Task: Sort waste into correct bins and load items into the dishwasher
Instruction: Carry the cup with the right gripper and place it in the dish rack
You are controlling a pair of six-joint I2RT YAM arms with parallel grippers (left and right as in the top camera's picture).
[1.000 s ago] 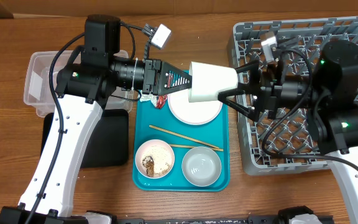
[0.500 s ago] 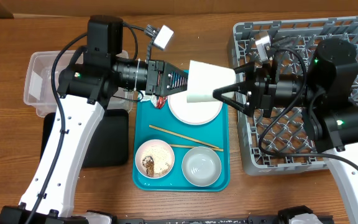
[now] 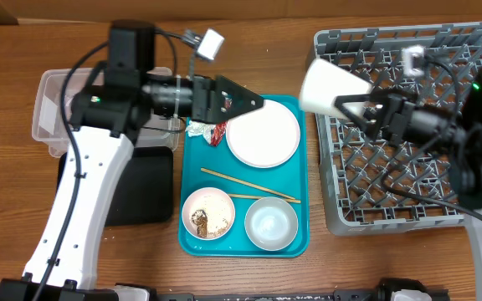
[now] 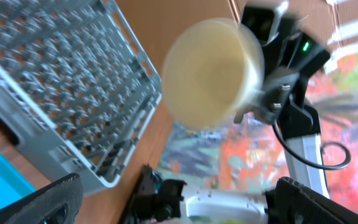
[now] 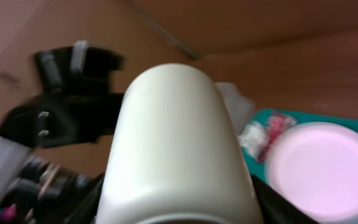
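Observation:
The cup hangs over the rack's tray-side edge. Next, my right gripper swings back, then tilts down to lower it among the near corner's pegs (image 3: pixel 361 194).
My right gripper (image 3: pixel 351 104) is shut on the small white cup (image 3: pixel 325 86) and holds it on its side in the air at the left edge of the grey dishwasher rack (image 3: pixel 408 159). In the right wrist view the cup (image 5: pixel 176 137) fills the space between my fingers. My left gripper (image 3: pixel 253 101) is open and empty above the teal tray (image 3: pixel 192 171); in its wrist view the cup (image 4: pixel 213 71) is well clear of it. On the tray lie the white plate (image 3: pixel 263 138), a bowl with food scraps (image 3: pixel 208 212), an empty bowl (image 3: pixel 271 223), two chopsticks (image 3: pixel 249 184), the red wrapper (image 3: pixel 218 132) and the tissue (image 3: pixel 197 128).
The clear tub (image 3: pixel 55 104) stands at the far left, with the flat black tray (image 3: pixel 141 192) just in front of it, both partly under my left arm. The rack (image 4: pixel 61 81) has upright pegs all over its floor.
My left gripper has opened and let go of the cup. My right gripper closed on it and carried it right, off the tray to the rack's edge.

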